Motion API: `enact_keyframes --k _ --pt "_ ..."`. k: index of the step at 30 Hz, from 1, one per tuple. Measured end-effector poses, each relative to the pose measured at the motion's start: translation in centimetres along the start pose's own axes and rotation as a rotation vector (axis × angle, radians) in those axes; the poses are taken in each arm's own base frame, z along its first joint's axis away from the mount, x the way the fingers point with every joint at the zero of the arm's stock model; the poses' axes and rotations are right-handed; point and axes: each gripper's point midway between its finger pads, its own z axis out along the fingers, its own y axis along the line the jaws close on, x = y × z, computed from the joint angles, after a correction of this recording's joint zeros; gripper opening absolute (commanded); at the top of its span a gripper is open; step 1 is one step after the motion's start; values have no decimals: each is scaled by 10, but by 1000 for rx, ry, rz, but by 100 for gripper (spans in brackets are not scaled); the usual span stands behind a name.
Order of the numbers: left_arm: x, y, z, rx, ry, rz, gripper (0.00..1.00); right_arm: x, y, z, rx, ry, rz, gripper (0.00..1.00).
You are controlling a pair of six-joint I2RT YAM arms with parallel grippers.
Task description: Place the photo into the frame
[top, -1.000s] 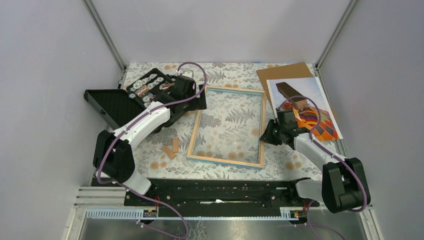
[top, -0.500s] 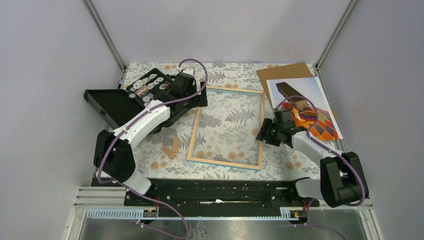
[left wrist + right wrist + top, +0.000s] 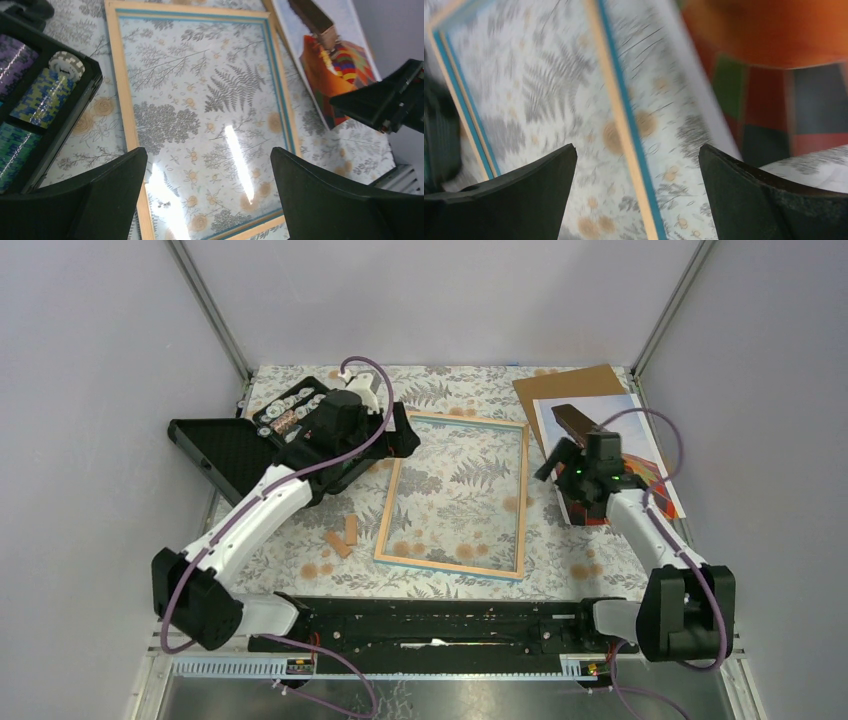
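Observation:
The frame is still empty, so the robot's right gripper will next lower its fingers back around the photo's near corner by the frame, which is below and back from it.
The frame (image 3: 391, 505) lies flat mid-table with its light wood rim up and the patterned cloth showing through the pane. To its right lies the photo (image 3: 636, 426), balloon side up and partly under my right arm. My right gripper (image 3: 556, 478) hovers open over the strip between the frame's right rim (image 3: 624, 115) and the photo (image 3: 774, 75), with nothing between its fingers. At the frame's far left corner my left gripper (image 3: 400, 435) hangs open above the pane. Its wrist view looks down the frame (image 3: 120, 90) to the photo (image 3: 340, 55). Both views show wide gaps at the left gripper (image 3: 208, 152) and the right gripper (image 3: 638, 150).
A black case of chips (image 3: 290, 420) with its lid (image 3: 215, 455) open stands at the far left, close to my left gripper. A brown backing board (image 3: 570, 385) lies under the photo's far edge. Two small wooden pieces (image 3: 345, 533) lie left of the frame. Grey walls enclose the table.
My right gripper has opened at the frame's right rim and swung back and right toward the photo. The left arm has lifted its gripper, its elbow swinging left and to the front.

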Motion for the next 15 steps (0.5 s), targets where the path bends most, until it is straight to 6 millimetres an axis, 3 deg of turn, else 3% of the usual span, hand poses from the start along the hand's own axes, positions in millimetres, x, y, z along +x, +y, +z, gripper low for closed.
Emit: enact_keyframes --k 4,6,11,15 --pt "-15 -15 -20 55 -62 10 99 -31 -44 -7 101 -100 187 100" --pt "-21 -20 -28 72 -86 13 99 -34 -53 -11 135 -117 191 100" --pt "-28 -27 -38 103 -120 16 99 -23 -60 -5 311 -29 21 99" --pt "-28 -30 -40 118 -120 13 99 -10 -49 17 465 75 -203 87"
